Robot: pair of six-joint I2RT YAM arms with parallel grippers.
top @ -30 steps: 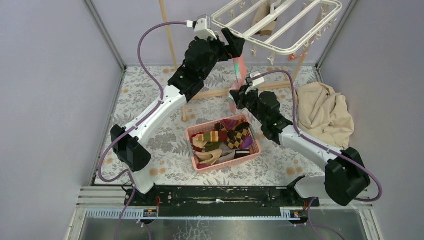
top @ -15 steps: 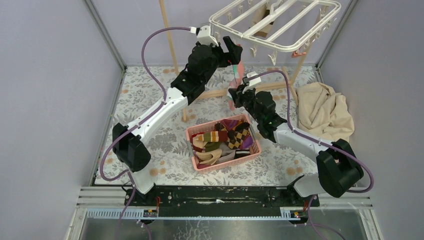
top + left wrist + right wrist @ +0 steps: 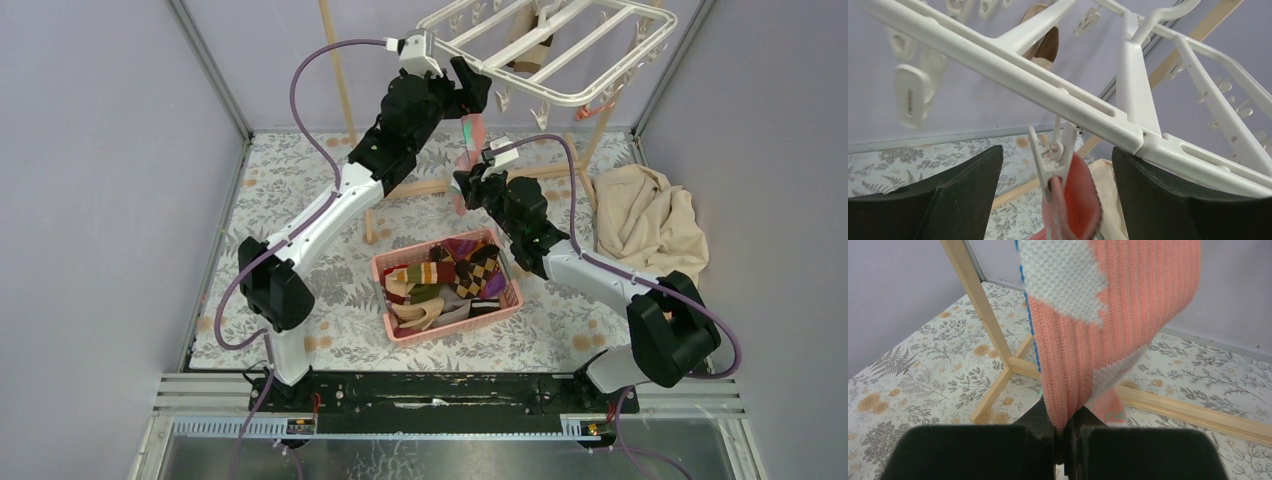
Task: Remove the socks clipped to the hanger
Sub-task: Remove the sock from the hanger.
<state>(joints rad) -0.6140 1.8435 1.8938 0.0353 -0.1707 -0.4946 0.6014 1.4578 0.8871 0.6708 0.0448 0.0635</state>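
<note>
The right gripper next needs to bring the pink sock (image 3: pixel 470 140) back and down over the pink basket and then release it, since the basket, which already holds socks, is below and back.
The white hanger (image 3: pixel 560 40) hangs at the back, its bars crossing the left wrist view (image 3: pixel 1048 85). A pink sock (image 3: pixel 470 140) dangles from one white clip (image 3: pixel 1053 160) under the hanger's near edge. My left gripper (image 3: pixel 476 100) is raised to that clip and stands open, one finger on each side of the clip (image 3: pixel 1058 185) with a gap on both sides. My right gripper (image 3: pixel 468 185) is lower and shut on the pink sock's lower part (image 3: pixel 1064 427), and the sock (image 3: pixel 1098 340) runs up out of that view. A brown sock (image 3: pixel 525 45) is clipped further back.
A pink basket (image 3: pixel 460 322) holding several socks sits mid-table in front of the arms. A beige cloth (image 3: pixel 648 225) lies heaped at the right. A wooden frame's post (image 3: pixel 340 70) and floor rail (image 3: pixel 1188 412) stand behind and beneath the hanger.
The left arm has come down a little and reached further right along the hanger's edge, its jaws narrowing slightly. The right arm has shifted a little left and back, still holding the sock.
</note>
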